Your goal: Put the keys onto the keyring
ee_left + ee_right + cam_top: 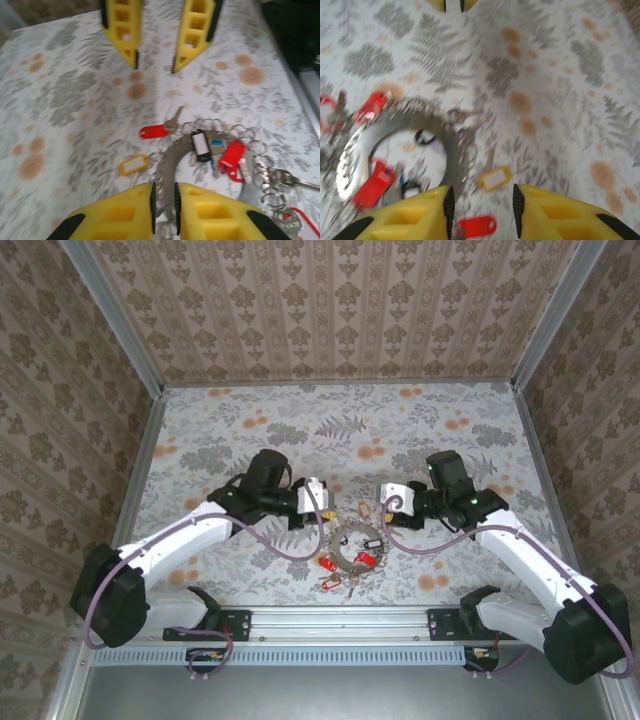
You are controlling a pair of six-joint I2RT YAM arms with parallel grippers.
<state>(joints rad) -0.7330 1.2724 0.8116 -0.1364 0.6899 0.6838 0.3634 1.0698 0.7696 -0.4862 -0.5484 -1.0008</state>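
Note:
The open fingers of my right gripper are still outside the keyring. I will move it back and down onto the keyring's rim (383, 552) beside the red and black tags.
The keyring (347, 544) is a flat grey ring lying on the floral table between both grippers, with several keys around it. In the left wrist view a red tag (153, 131), a yellow tag (133, 164), and a black tag (201, 145) lie at the keyring (171, 159). My left gripper (164, 206) hangs high above the table near the ring's far left rim, its pads a narrow gap apart, with the grey band showing through the gap. My right gripper (482, 210) stands open over a red tag (476, 226), beside a yellow tag (495, 178) and the keyring (395, 124).
Patterned walls with metal corner posts (118, 325) enclose the table (330, 420). A metal rail (340, 622) runs along the near edge between the arm bases. Bare keys on small split rings (282, 176) lie at the ring's far left side.

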